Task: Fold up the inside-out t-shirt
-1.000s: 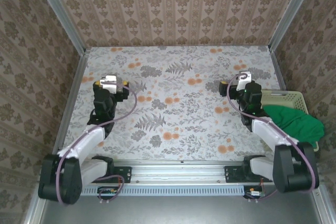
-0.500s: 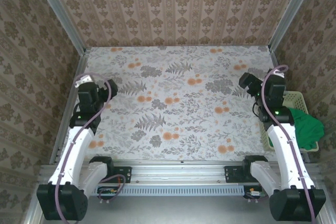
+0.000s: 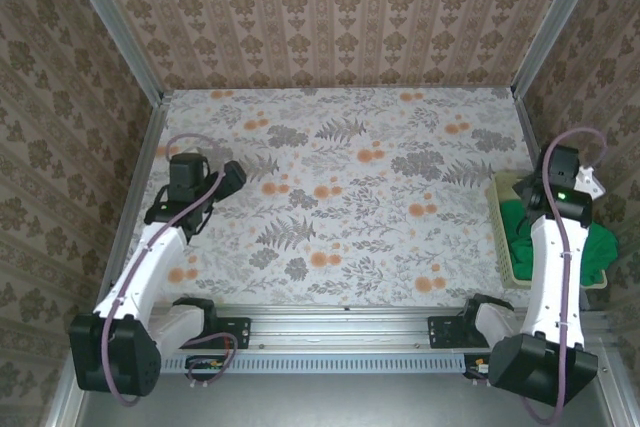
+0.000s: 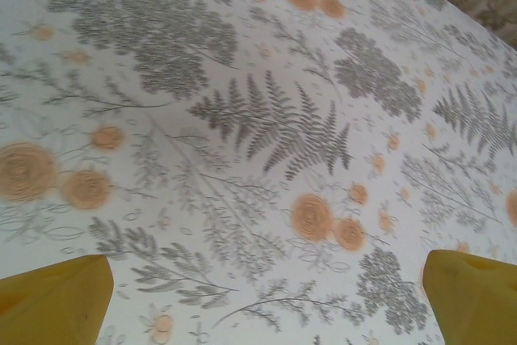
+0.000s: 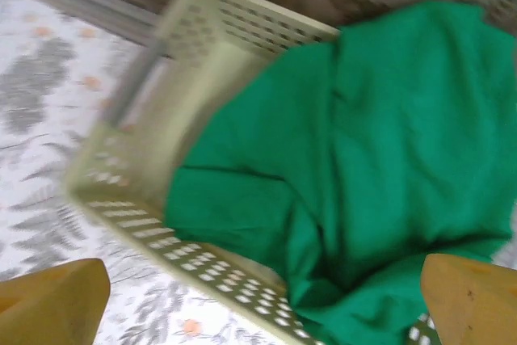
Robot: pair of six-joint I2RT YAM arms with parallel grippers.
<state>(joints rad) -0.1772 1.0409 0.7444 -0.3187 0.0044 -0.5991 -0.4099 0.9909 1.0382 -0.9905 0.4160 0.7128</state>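
Note:
The t-shirt heap is below, so my right gripper will next move its open fingers down onto the creased t-shirt inside the basket, where the t-shirt's folds bunch together.
The inside-out t-shirt (image 3: pixel 519 226) is a crumpled bright green heap lying in the pale yellow-green basket (image 3: pixel 497 215) at the table's right edge, with part of it spilling over the basket's right side. In the right wrist view the t-shirt (image 5: pixel 363 135) covers most of the basket (image 5: pixel 202 70). My right gripper (image 3: pixel 556 173) hovers above the basket, open, and nothing lies between the jaws of the right gripper (image 5: pixel 262 305). My left gripper (image 3: pixel 233 177) is at the left side of the table, pointing right. In its own wrist view the left gripper (image 4: pixel 262 300) stands open over bare tablecloth.
The floral tablecloth (image 3: pixel 340 197) spreads between the two arms. Patterned walls and metal rails (image 3: pixel 140 177) close in the left, back and right sides. The basket sits tight against the right rail.
The right arm has swung right, from over the table to above the basket and shirt. The left arm has risen and turned near the left edge. Both grippers have stayed open.

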